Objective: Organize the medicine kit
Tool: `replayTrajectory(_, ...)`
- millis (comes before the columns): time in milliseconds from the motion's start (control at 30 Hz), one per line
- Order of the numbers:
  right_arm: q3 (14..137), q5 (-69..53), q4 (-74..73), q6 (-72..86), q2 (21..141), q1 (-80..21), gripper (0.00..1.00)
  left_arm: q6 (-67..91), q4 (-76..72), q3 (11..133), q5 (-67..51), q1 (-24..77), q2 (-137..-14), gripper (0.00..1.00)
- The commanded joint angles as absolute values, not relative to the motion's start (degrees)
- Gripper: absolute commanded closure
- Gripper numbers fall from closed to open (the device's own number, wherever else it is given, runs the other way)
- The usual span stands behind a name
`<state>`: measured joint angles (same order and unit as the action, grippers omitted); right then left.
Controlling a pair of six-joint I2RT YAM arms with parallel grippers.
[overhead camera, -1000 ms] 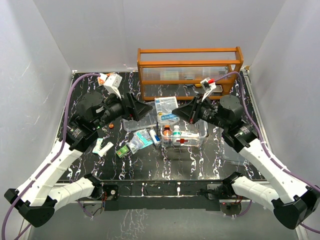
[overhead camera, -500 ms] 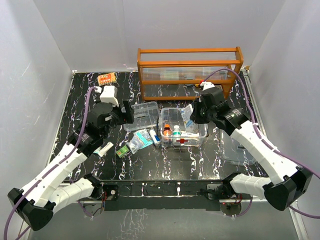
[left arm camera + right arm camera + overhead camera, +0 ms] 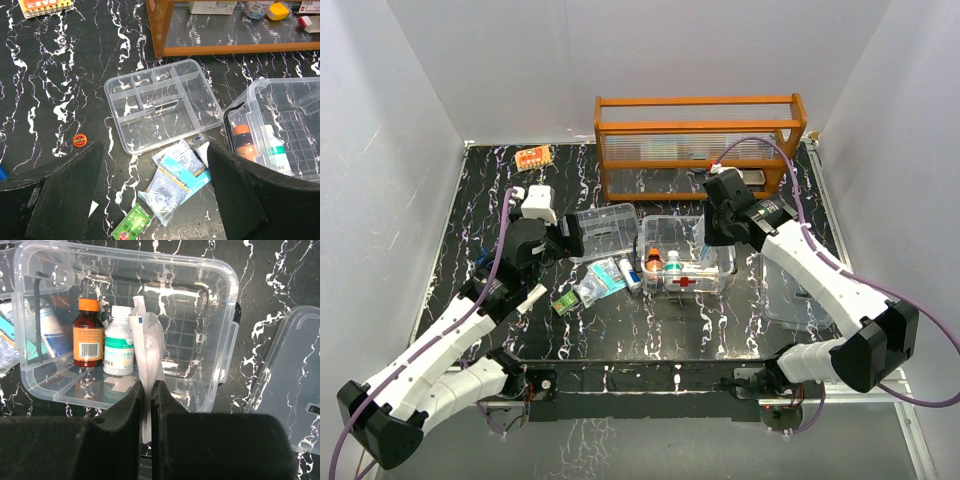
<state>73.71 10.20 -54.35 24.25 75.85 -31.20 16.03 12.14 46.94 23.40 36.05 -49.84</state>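
Note:
My right gripper holds the sachet and next needs to bring it down into the space between the white bottle (image 3: 119, 342) and the side of the box by the lid, since the bottom of the box is empty there.
The medicine kit box (image 3: 685, 262), clear with a red cross, stands open mid-table and holds an orange-capped brown bottle (image 3: 87, 337) and a white bottle (image 3: 119, 342). My right gripper (image 3: 150, 390) is shut on a thin white sachet (image 3: 147, 330) and holds it upright over the box (image 3: 220, 315); it also shows in the top view (image 3: 712, 235). The clear divided tray (image 3: 160, 102) lies left of the box. The clear lid (image 3: 295, 370) lies to the box's right. My left gripper (image 3: 155, 195) is open and empty above loose sachets (image 3: 180, 172), near the tray (image 3: 603, 228).
An orange wooden rack (image 3: 700, 140) stands behind the box. A green oil packet (image 3: 131, 227) and a small red disc (image 3: 79, 140) lie by the sachets. A white tube (image 3: 530, 297) lies at the left, and an orange spiral notepad (image 3: 533, 157) at the far left.
Both wrists have dropped lower, away from the camera. The right gripper has come over the box with the sachet. The left gripper has settled near the tray.

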Motion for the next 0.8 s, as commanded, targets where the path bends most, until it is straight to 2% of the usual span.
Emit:
replayTrajectory(0, 75.37, 14.27, -54.21, 25.67, 77.28, -32.02, 1.0, 15.32, 9.1, 45.44, 25.16, 35.86, -47.97, 0.17)
replayTrajectory(333, 77.46, 21.2, -54.26, 25.01, 86.31, -34.43, 1.0, 15.17, 9.67, 45.46, 24.78, 35.85, -48.93, 0.16)
replayTrajectory(767, 81.12, 33.62, -64.02, 32.77, 96.15, -38.56, 1.0, 14.85, 10.13, 45.18, 25.83, 35.86, -48.86, 0.16)
